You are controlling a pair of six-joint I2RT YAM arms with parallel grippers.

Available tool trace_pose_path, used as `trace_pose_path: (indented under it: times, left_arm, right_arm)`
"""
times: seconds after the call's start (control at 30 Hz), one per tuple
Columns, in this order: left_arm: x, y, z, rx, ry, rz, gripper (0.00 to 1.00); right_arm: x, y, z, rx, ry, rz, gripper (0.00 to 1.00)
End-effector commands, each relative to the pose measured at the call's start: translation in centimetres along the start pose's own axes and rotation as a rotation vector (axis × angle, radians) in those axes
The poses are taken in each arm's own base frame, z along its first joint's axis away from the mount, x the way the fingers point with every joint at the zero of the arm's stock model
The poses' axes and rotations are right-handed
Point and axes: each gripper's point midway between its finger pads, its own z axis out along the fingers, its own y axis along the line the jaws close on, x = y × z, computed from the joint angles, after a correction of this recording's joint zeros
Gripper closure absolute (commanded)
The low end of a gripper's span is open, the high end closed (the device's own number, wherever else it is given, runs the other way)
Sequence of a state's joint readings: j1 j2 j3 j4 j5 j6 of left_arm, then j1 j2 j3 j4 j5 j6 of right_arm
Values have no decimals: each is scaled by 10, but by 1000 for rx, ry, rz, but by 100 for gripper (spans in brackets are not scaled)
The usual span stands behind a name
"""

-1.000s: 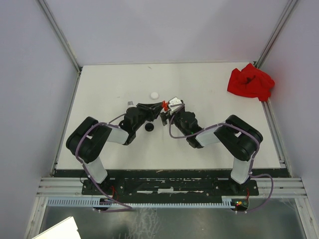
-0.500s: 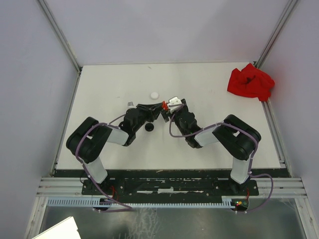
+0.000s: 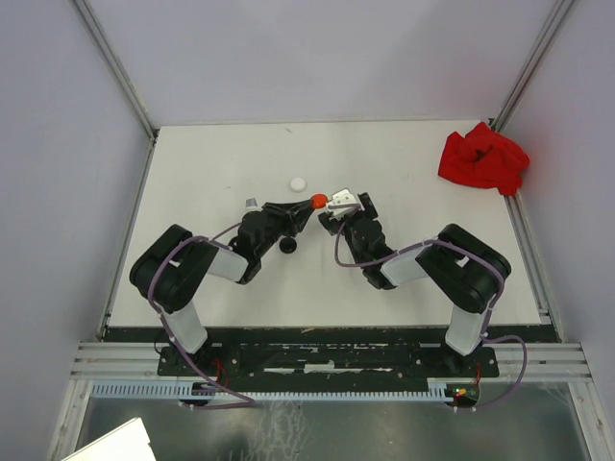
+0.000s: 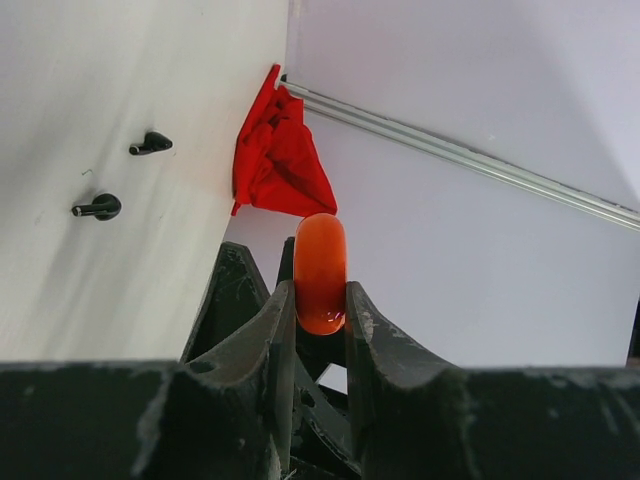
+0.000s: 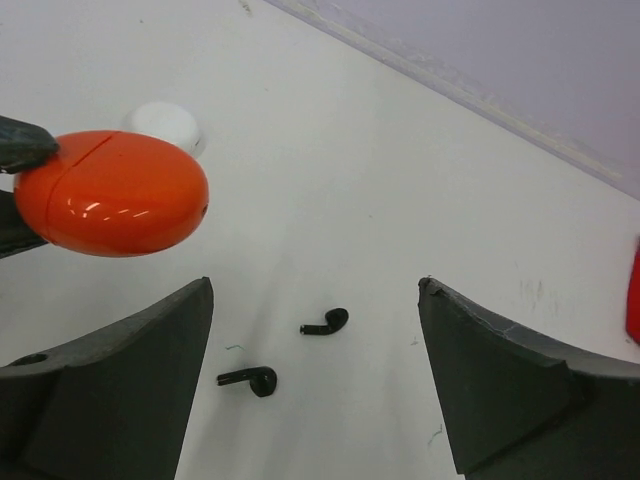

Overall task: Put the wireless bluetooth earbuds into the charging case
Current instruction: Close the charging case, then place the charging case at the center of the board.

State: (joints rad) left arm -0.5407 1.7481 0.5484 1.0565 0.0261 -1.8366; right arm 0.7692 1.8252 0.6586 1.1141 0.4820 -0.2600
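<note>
My left gripper moves down and to the left in the top view to the table by the white round case (image 3: pixel 292 197) next, since the orange case is raised.
An orange charging case (image 4: pixel 320 258), lid closed, is held above the table edge-on, with my left gripper (image 4: pixel 320 295) shut on it. It shows in the top view as the orange case (image 3: pixel 317 201) and at the left of the right wrist view as the same case (image 5: pixel 112 193). Two black earbuds (image 5: pixel 326 322) (image 5: pixel 250 379) lie on the white table, right under my right gripper (image 5: pixel 315 285). That gripper is open and holds nothing. The left wrist view shows these earbuds (image 4: pixel 150 144) (image 4: pixel 98 207) too. In the top view the grippers hide them.
A white round case (image 3: pixel 299 182) lies behind the grippers and a black round case (image 3: pixel 287 245) in front of my left gripper. A red cloth (image 3: pixel 483 158) is bunched in the far right corner. Metal rails run along the table's side walls.
My right gripper has drawn back to the right, away from the orange case, and its jaws have widened slightly. The left gripper keeps the case in nearly the same place.
</note>
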Motion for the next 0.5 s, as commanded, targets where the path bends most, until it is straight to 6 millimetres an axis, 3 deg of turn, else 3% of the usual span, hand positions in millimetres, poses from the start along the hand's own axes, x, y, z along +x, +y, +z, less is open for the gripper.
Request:
trace_pose_path:
  times: [0.0, 0.17, 0.27, 0.47]
  left_arm:
    - [-6, -10, 0, 52, -4, -13, 97]
    - [-38, -4, 4, 12, -43, 84, 97]
    - [-62, -2, 8, -4, -66, 161, 97]
    - [-91, 12, 19, -37, -66, 249, 97]
  right_arm:
    - [-26, -30, -5, 110, -48, 34, 8]
    - [-15, -44, -7, 111, 176, 161, 2]
    - [-25, -37, -7, -17, 289, 262, 2]
    - [-44, -21, -17, -174, 311, 356, 5]
